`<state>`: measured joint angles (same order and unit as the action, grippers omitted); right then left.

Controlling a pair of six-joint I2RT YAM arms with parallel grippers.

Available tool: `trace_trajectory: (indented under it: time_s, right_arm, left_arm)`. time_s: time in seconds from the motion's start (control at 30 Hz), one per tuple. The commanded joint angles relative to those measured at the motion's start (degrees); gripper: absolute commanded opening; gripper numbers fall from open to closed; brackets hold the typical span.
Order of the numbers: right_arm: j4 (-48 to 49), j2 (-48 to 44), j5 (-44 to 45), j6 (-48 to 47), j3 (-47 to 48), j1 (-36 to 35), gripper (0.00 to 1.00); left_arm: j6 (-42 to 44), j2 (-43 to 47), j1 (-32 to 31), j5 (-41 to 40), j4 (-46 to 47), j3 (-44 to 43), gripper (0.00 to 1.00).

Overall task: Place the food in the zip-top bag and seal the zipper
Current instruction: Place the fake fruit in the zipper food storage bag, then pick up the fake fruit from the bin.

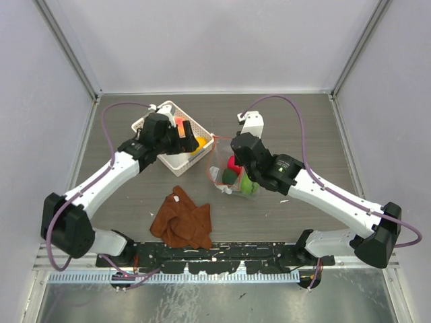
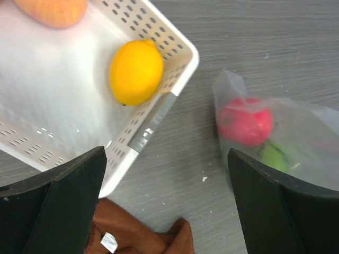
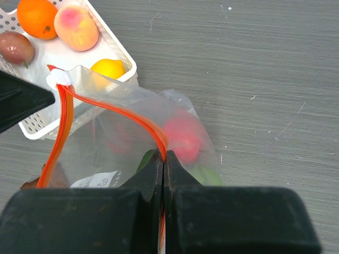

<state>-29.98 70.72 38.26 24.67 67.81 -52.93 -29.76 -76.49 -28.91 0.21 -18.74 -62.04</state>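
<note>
I will next lower my left gripper outward until its fingers are on either side of the yellow fruit (image 2: 136, 71), beside the basket's bag-side rim.
The clear zip-top bag (image 1: 225, 182) (image 3: 106, 143) lies on the table right of the white basket (image 1: 176, 161). A red fruit (image 3: 183, 137) (image 2: 244, 120), a bright green one (image 2: 274, 155) and a dark green one (image 1: 230, 177) are inside it. My right gripper (image 3: 164, 156) (image 1: 227, 158) is shut on the orange-red zipper (image 3: 127, 114) and holds the mouth up. A yellow fruit (image 2: 136, 71), an orange (image 3: 37, 18), a peach (image 3: 77, 26) and a dark red fruit (image 3: 16, 46) lie in the basket. Open and holding nothing, my left gripper (image 2: 167, 159) (image 1: 185, 138) hovers over the basket's right corner.
A crumpled brown cloth (image 1: 182, 219) (image 2: 132, 233) lies on the table in front of the basket, near the arm bases. The basket's rim (image 2: 175, 42) is just left of the bag. Grey walls enclose the table on three sides.
</note>
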Motion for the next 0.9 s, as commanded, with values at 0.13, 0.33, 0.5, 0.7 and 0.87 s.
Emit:
trace_trajectory:
  time_s: [0.13,0.33,0.5,0.7,0.87]
  right_arm:
    - [3.52,-0.8,-0.59,-1.63,0.83,-0.25,0.0]
    - [3.51,-0.37,-0.53,-1.9,0.85,-0.25,0.0]
    - [3.49,-0.45,-0.27,-1.95,0.82,-0.25,0.0]
    - [3.49,0.0,-0.2,-1.99,0.89,-0.25,0.0]
    - [3.58,0.71,-0.38,-2.04,0.92,-0.25,0.0]
  left_arm:
    - [2.49,-11.95,7.18,7.84,-0.51,-7.65,0.98]
    - [3.49,-21.88,9.18,11.45,0.27,-13.71,0.96]
    - [5.4,-30.01,9.58,14.6,-1.36,-19.25,0.93]
    - [5.81,-34.86,9.57,16.95,-0.33,-20.88,0.92]
    - [5.88,-37.91,9.56,16.92,-0.38,-22.15,0.91]
